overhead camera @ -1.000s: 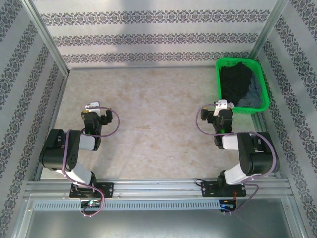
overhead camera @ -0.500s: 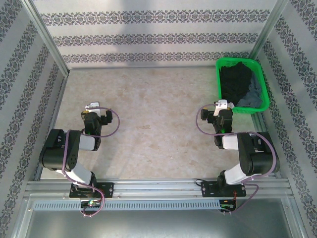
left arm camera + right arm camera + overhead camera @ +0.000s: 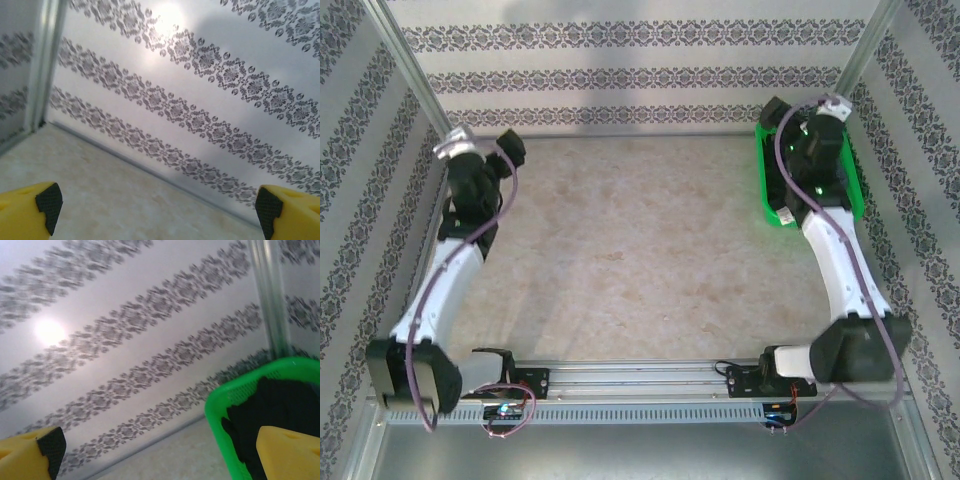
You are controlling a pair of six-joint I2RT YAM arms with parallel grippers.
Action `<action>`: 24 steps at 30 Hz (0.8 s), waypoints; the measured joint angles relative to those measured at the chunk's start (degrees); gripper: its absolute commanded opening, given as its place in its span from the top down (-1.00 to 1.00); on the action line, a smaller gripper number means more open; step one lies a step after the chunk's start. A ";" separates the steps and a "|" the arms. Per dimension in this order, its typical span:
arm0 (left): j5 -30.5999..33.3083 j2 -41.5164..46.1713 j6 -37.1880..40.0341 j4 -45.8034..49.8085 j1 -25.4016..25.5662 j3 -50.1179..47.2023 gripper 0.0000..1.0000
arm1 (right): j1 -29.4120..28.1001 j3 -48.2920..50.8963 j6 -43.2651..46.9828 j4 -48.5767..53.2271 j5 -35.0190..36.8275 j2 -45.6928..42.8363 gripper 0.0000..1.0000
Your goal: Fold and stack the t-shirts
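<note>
My right gripper tips downward next, since it faces the back wall, and lowers onto the bunched black t-shirt, which lies below it in the basket.
A black t-shirt lies bunched inside the green mesh basket, which stands at the table's far right corner. In the top view my right arm reaches out over the basket and hides most of the cloth. My right gripper hangs open above the basket's left rim, nothing between its yellow fingers, facing the back wall. My left arm stretches toward the far left corner. My left gripper is open and empty over bare table, also facing the back wall.
Patterned walls close the cell at the back and both sides, with metal corner posts. The beige tabletop spreads between the two arms. An aluminium rail runs along the near edge.
Both arms have swung up from their folded pose near the bases and reached far out: the left toward the back left corner, the right over the basket. Both grippers stay open.
</note>
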State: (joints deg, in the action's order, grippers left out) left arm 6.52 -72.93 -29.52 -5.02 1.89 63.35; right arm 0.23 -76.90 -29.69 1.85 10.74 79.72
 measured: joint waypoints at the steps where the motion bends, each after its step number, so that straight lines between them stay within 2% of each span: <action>1: -2.14 -3.56 -1.36 2.34 1.14 3.41 -1.00 | 0.07 -1.95 -1.49 2.69 1.70 2.58 -0.81; 3: -6.23 -8.98 -3.48 6.49 4.15 7.32 -1.00 | 1.05 -5.11 -4.26 8.04 3.98 7.69 -0.76; 6: -11.93 -14.27 -5.99 12.11 9.31 9.73 -0.87 | 4.00 -12.09 -8.57 16.11 5.53 17.84 -0.68; 11: -17.29 -15.43 -9.57 16.52 16.87 9.25 -0.64 | 7.10 -24.57 -13.86 27.67 6.80 32.74 -0.64; 20: -18.71 -9.31 -13.88 18.01 20.41 2.78 -0.44 | 9.31 -29.64 -21.11 40.37 1.38 43.78 -0.45; 24: -18.34 -7.76 -14.58 18.40 20.52 1.70 -0.37 | 9.44 -29.81 -23.91 41.44 -1.46 46.75 -0.15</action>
State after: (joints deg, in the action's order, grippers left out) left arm -11.81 -80.68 -44.10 13.39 22.41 65.06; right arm 9.67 -106.72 -53.60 43.29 9.28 126.48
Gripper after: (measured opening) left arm 0.699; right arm 0.649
